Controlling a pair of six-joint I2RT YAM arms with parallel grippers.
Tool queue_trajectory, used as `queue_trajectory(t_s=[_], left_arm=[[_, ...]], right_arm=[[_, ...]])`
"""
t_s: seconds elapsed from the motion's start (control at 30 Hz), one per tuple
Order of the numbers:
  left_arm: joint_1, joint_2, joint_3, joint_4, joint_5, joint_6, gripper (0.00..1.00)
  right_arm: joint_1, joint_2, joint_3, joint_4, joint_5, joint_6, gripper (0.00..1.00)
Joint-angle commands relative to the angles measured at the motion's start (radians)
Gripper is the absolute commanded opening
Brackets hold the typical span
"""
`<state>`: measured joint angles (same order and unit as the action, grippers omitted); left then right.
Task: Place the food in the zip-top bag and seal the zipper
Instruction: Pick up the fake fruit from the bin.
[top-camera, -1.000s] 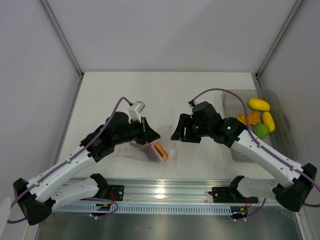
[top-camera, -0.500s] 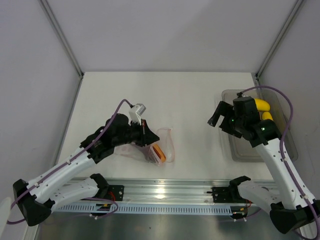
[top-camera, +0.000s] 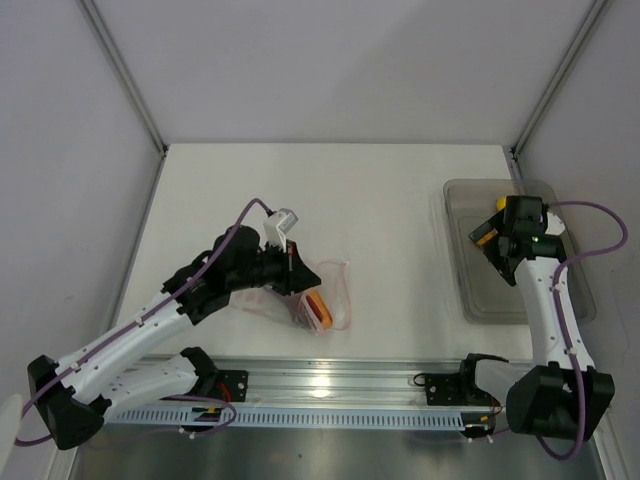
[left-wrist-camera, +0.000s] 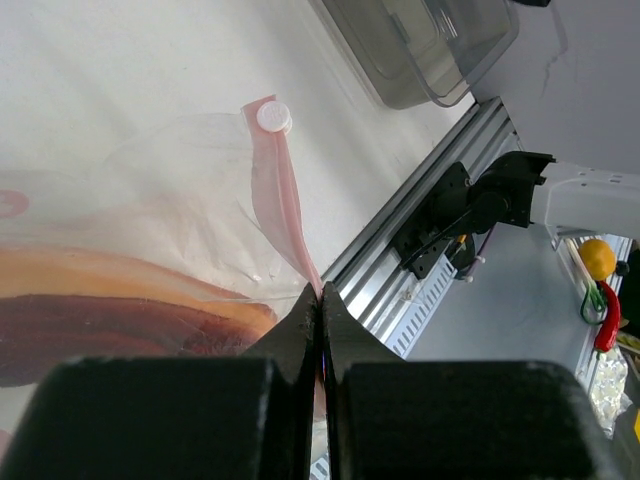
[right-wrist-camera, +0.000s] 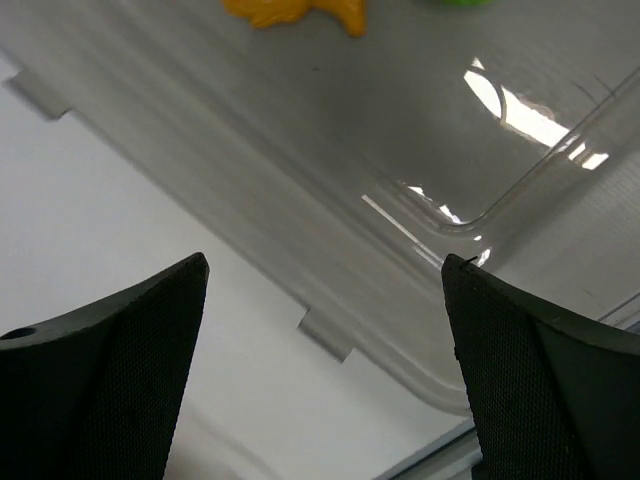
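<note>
My right gripper is open and the green piece lies beyond its fingers, so next it will turn as it goes down into the tray (top-camera: 500, 295), then close around the green piece.
The clear zip-top bag (top-camera: 336, 292) lies on the table left of centre. An orange piece of food (top-camera: 318, 310) and a reddish-brown piece (left-wrist-camera: 110, 325) lie inside it. My left gripper (left-wrist-camera: 320, 296) is shut on the pink-red zipper (left-wrist-camera: 278, 195) at the bag's mouth edge, near its white slider (left-wrist-camera: 272, 117). My right gripper (top-camera: 492, 232) hangs open and empty over the grey-clear tray (top-camera: 500, 295). An orange piece (right-wrist-camera: 295, 10) and a sliver of green (right-wrist-camera: 455, 2) lie in that tray beyond the right gripper (right-wrist-camera: 322, 262). The arm hides the other food from above.
The tray's near wall (right-wrist-camera: 400, 230) sits just below the right fingers. A metal rail (top-camera: 330, 385) runs along the near table edge. White walls enclose the table on three sides.
My right arm has swung from beside the bag over to the tray at the right, and its jaws have opened wide. The left gripper keeps its hold on the zipper.
</note>
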<state>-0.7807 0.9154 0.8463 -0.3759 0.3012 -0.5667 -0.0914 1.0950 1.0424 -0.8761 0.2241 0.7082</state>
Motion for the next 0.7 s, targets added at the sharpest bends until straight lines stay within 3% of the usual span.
queue_trajectory(t_s=[0.0,0.13,0.23,0.67], left_arm=[[-0.003,0.005,0.050,-0.011,0.030,0.025,0.01],[-0.002,0.025,0.063,-0.029,0.021,0.025,0.01],[-0.003,0.052,0.082,-0.037,0.026,0.022,0.01],[-0.003,0.171,0.126,-0.012,0.056,0.007,0.01]], right_arm=[[-0.063,0.014,-0.071,0.100,0.125,0.123,0.99],[-0.093,0.028,-0.160,0.241,0.245,0.198,0.99],[-0.113,0.084,-0.177,0.252,0.320,0.263,0.99],[-0.186,0.353,-0.150,0.406,0.405,0.313,0.99]])
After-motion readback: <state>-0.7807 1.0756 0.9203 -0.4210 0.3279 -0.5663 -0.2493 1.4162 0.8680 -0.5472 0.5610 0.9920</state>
